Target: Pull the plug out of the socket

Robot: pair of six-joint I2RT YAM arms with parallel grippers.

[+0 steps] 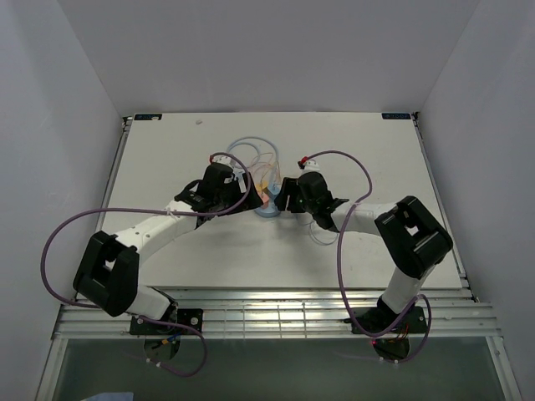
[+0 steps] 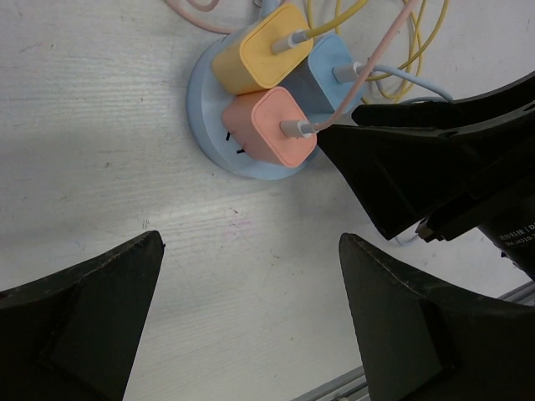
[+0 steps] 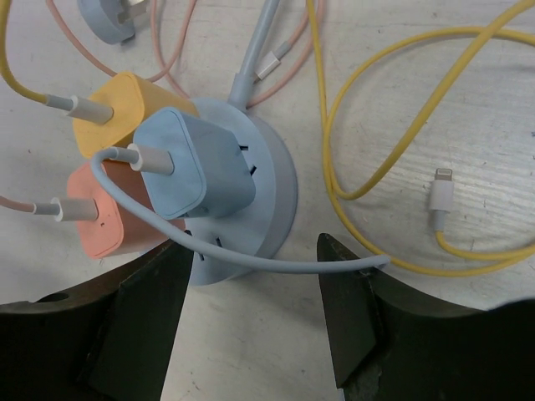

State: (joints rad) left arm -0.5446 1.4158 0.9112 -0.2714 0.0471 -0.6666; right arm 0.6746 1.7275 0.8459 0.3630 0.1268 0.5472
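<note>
I will next lower my left gripper toward the right in the top view, with its fingers on both sides of the pink plug [image 1: 265, 199] [image 2: 269, 127], because the plug is lower and on that side of the gripper.
The socket [image 1: 267, 210], a round light-blue puck, lies mid-table with three plugs in its top. In the left wrist view the socket [image 2: 206, 125] carries a yellow plug [image 2: 257, 48], a pink plug [image 2: 269, 127] and a blue plug [image 2: 333, 73]. My left gripper [image 2: 251, 242] is open and empty, just short of the socket. My right gripper [image 3: 254, 249] is open at the socket's [image 3: 280, 188] near rim. The blue plug [image 3: 194, 164] stands ahead of it, and that plug's blue cord [image 3: 276, 266] crosses between its fingers. In the top view the left gripper [image 1: 247, 194] and right gripper [image 1: 284, 201] flank the socket.
Yellow cable loops [image 3: 393, 100] and a loose white connector [image 3: 440, 187] lie right of the socket. A loose pale-blue plug [image 3: 109, 18] and pink cord [image 3: 167, 50] lie beyond it. The right gripper's fingers [image 2: 418, 167] reach in beside the plugs. The white table [image 1: 376, 150] sits between walls.
</note>
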